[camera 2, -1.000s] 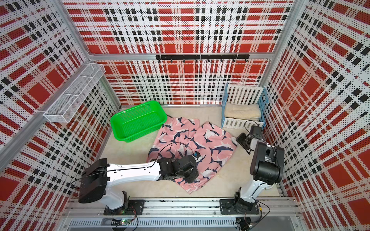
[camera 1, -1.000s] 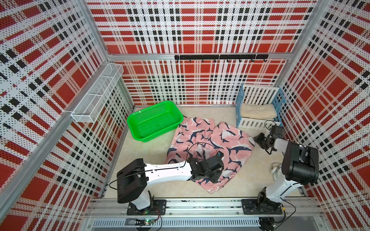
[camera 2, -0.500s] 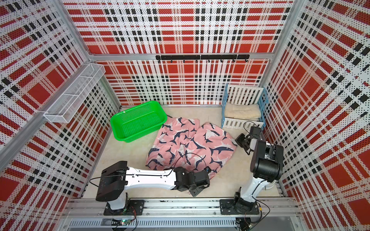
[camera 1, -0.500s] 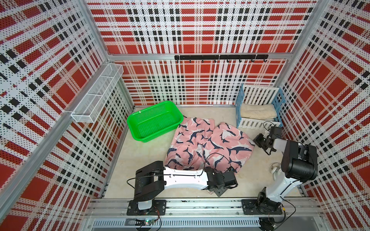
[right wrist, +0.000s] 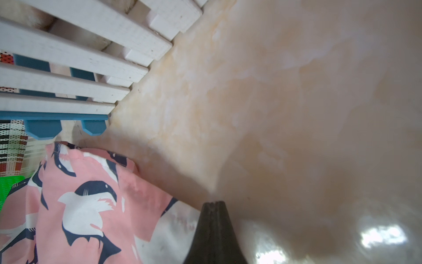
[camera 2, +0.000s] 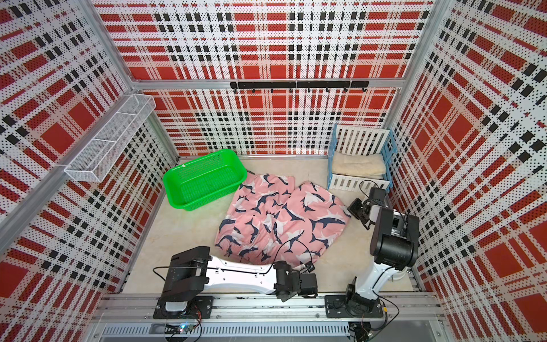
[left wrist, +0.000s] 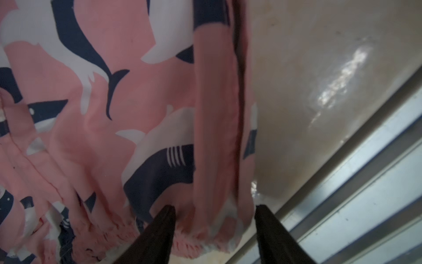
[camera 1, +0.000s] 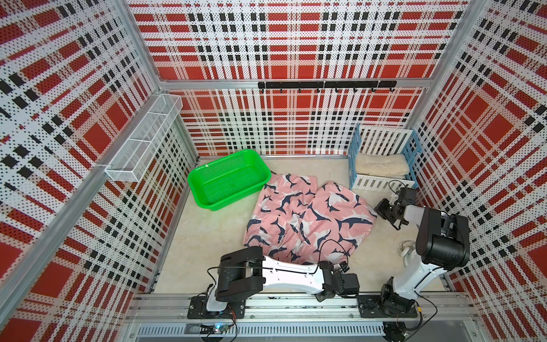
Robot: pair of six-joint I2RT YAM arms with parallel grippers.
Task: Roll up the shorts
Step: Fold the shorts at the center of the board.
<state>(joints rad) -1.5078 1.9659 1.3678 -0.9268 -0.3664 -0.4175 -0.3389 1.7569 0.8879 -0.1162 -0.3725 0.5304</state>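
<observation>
The folded end of the gathered waistband (left wrist: pixel 216 222) is between the open fingers of my left gripper, so next my left gripper will stay low and draw its fingers together across that end.
The pink shark-print shorts (camera 1: pixel 307 219) (camera 2: pixel 281 219) lie spread and rumpled on the beige floor in both top views. My left gripper (camera 1: pixel 333 265) (camera 2: pixel 299 268) sits low at their near edge by the front rail. In the left wrist view it (left wrist: pixel 214 212) is open, and the gathered waistband of the shorts (left wrist: pixel 114 114) lies between its fingers, not pinched. My right gripper (camera 1: pixel 381 208) (camera 2: pixel 355 207) is at the shorts' right edge, holding it. In the right wrist view its tips (right wrist: pixel 214 203) are shut on the edge of the shorts (right wrist: pixel 80 205).
A green basket (camera 1: pixel 228 180) touches the shorts' far left corner. A blue-and-white slatted crate (camera 1: pixel 355 165) holding a folded beige towel (camera 1: pixel 380 164) stands at the back right. A wire shelf (camera 1: pixel 142 142) hangs on the left wall. The aluminium rail (camera 1: pixel 296 302) runs along the front.
My left arm has drawn back from on top of the shorts to their near edge by the rail, opening a little. The right gripper has shut in place.
</observation>
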